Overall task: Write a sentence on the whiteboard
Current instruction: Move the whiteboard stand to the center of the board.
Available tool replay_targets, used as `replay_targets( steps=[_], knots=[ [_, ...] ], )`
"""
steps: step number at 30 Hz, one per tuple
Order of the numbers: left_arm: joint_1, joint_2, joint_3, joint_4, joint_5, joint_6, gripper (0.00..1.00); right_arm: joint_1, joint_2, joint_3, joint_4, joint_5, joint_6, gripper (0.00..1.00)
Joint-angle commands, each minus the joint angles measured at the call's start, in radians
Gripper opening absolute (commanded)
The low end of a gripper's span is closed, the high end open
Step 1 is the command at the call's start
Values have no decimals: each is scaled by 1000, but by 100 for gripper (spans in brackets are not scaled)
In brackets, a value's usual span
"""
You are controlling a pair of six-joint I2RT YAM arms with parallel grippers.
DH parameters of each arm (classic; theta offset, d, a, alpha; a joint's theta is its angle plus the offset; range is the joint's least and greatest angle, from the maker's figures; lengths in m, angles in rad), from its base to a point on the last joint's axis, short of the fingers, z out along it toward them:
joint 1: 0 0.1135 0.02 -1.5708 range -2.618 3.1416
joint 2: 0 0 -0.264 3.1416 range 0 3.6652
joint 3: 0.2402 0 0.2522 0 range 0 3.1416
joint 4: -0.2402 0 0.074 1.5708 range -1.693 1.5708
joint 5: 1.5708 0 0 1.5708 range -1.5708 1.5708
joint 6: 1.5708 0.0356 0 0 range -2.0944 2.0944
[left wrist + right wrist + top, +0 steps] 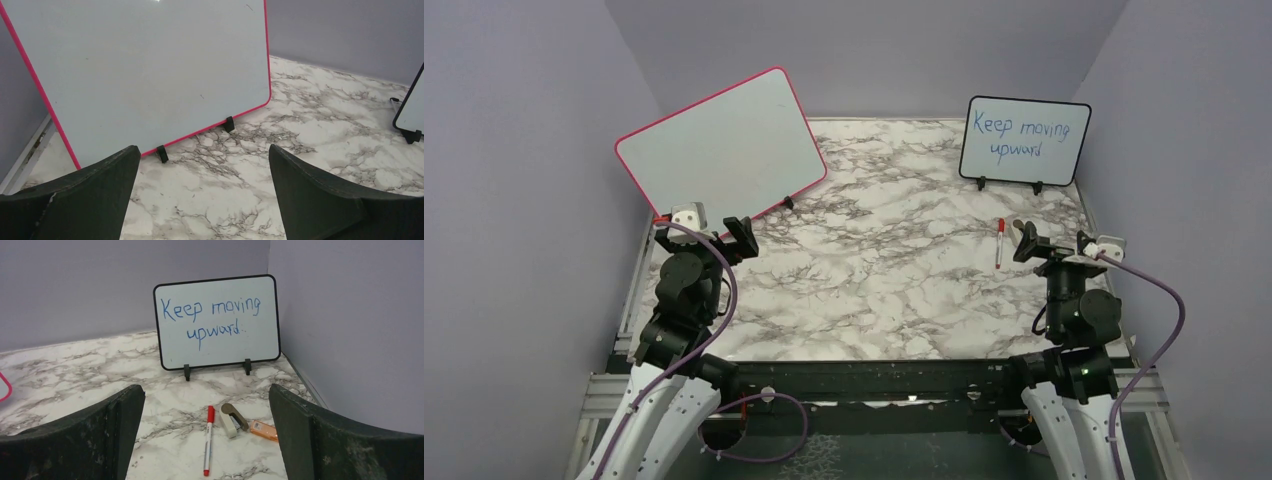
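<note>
The whiteboard's nearer black foot (162, 154) juts out below the red-pink frame, so my left gripper moves outward and down onto it next, turning square to the board.
The whiteboard (724, 150) with the red-pink frame stands tilted on small black feet at the back left. Its face is blank, and no red sentence shows on it. It fills the left wrist view (150, 75). My left gripper (707, 238) is open and empty just in front of its lower edge, and its jaws stand wide apart in the left wrist view (204, 147). A red-capped marker (999, 243) lies on the table at the right. My right gripper (1059, 250) is open and empty above the table just to the right of it, with the marker (208, 440) showing between its spread fingers (204, 390) in the right wrist view.
A smaller black-framed board (1024, 140) with blue "Keep moving upward" stands at the back right. A small stapler (232, 420) and an orange object (263, 430) lie beside the marker. The marble table (874, 270) has purple walls on three sides.
</note>
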Motion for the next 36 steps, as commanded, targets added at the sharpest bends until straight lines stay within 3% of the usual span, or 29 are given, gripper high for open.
replay_targets(
  steps=[1,16,28,36],
  knots=[
    [-6,-3,17,19,-9,7,99,-4,-22,-16,42,34,19,100],
    [-6,123,39,-23,-9,-25,99,-4,-38,-28,49,61,48,100],
    [13,492,125,-108,-52,-141,99,-4,-44,-32,45,78,60,100],
    [165,695,161,-103,-4,-293,99,-3,-47,-32,39,68,62,100]
  ],
)
